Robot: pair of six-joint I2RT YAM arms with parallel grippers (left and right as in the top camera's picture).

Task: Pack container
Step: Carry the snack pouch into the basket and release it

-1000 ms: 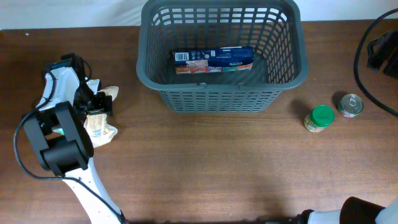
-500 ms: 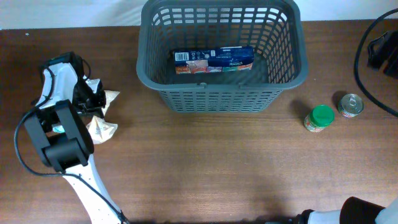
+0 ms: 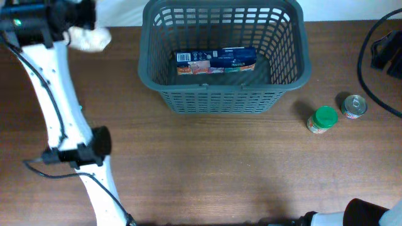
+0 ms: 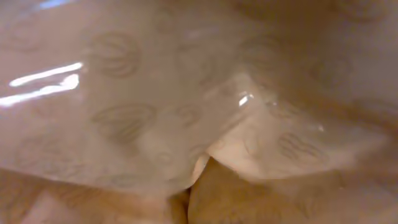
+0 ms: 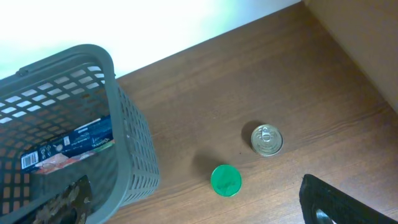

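My left gripper needs to swing to the right in the overhead view and then go down to let go of the bag (image 3: 89,39) on the near part of the container's bottom, as the blue box leaves room there.
The container (image 3: 223,94), a large dark grey slotted basket, stands at the far middle of the table; it also shows in the right wrist view as the container (image 5: 124,149). A blue box (image 3: 217,61) lies on its floor. My left gripper (image 3: 75,22) is raised at the far left, left of the basket, shut on a clear printed bag (image 3: 89,39) with pale tan contents. In the left wrist view the bag (image 4: 186,106) fills the picture and hides the fingers. My right gripper (image 5: 196,202) hangs open above the table with nothing between its fingers.
A green-lidded jar (image 3: 325,118) and a metal can (image 3: 354,105) stand right of the basket; the right wrist view also catches the jar (image 5: 226,180) and the can (image 5: 267,139). A black device (image 3: 386,53) and cable sit at the right edge.
My left gripper closed on the bag lying at the left of the table and lifted it up and toward the far left corner. The right arm, jar and can have not moved.
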